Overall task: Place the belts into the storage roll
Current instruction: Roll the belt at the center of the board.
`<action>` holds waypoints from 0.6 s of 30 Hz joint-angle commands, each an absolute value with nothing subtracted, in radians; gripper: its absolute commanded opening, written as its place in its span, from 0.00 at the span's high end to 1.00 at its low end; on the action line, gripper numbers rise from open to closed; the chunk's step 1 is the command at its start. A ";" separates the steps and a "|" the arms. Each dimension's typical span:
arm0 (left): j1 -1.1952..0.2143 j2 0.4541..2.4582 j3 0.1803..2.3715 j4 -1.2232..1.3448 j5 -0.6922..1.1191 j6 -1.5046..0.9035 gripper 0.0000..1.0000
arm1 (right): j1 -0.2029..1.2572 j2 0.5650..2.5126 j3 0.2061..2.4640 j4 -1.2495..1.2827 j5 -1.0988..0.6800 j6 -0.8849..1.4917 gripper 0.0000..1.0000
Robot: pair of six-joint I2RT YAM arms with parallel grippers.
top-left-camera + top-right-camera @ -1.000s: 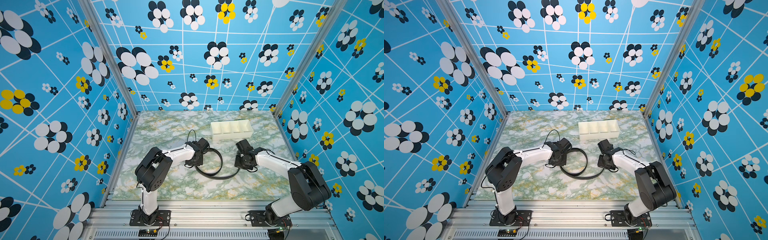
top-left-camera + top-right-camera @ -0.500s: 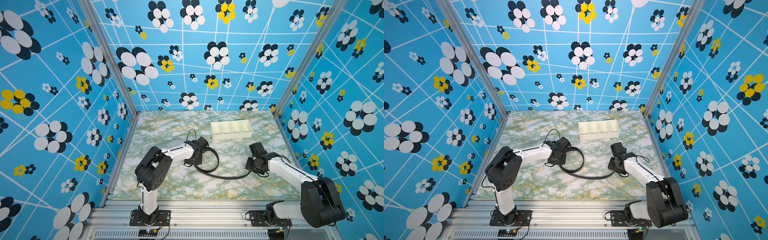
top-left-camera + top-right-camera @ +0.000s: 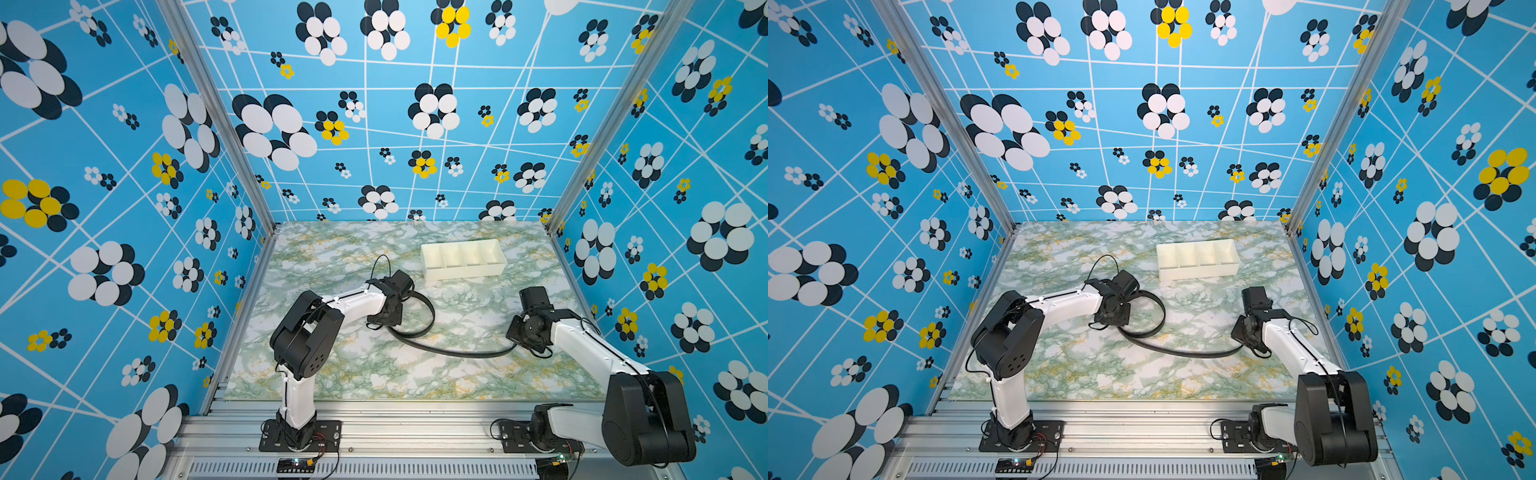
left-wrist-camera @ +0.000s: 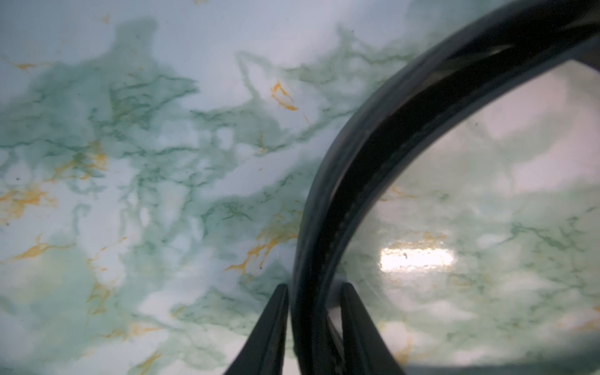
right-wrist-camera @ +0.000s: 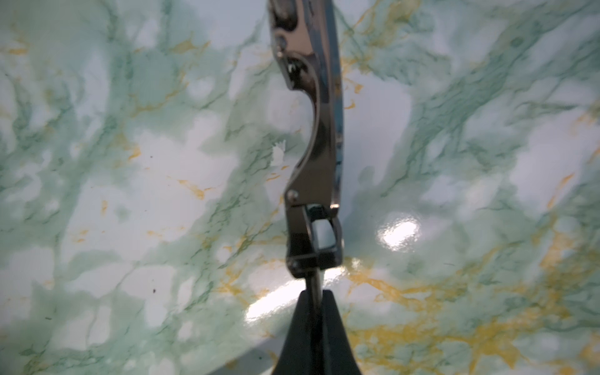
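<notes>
My right gripper should move outward with the belt's buckle and release it on the bare table before the storage tray, since that place lies outward of the gripper's fingers.
The black belt [image 3: 451, 352] lies on the marble table in both top views, curled into a loop [image 3: 1156, 318] beside my left gripper and running in a long curve to my right gripper. My left gripper [image 4: 314, 285] is low over the table, its jaws closed on the strap [image 4: 357, 168], which stands on edge between them. My right gripper [image 5: 314, 292] is shut on the thin end piece of the dark metal buckle [image 5: 319, 156], just above the table. The cream storage tray [image 3: 463, 272] stands at the back right with its four compartments holding nothing.
Blue flowered walls enclose the table on three sides, with aluminium posts [image 3: 216, 116] at the back corners. A thin black cable [image 3: 380, 264] arcs over the left wrist. The arm bases [image 3: 299, 432] sit on the rail at the front edge.
My right gripper has moved to the right with the buckle end, drawing the belt out from a wide loop into a long curve. The left gripper has stayed about where it was.
</notes>
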State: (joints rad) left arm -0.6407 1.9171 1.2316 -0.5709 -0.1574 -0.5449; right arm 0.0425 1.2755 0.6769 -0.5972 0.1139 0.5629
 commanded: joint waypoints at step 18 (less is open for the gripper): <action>-0.612 2.039 1.208 -0.625 -0.124 -0.383 0.72 | -0.016 1.302 0.685 -0.580 -0.034 0.502 1.00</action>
State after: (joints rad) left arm -0.6098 1.9308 1.2457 -0.5457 -0.1440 -0.4641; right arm -0.0093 1.2663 0.6727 -0.6094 0.0345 0.5266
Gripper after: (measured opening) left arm 0.287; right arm 0.062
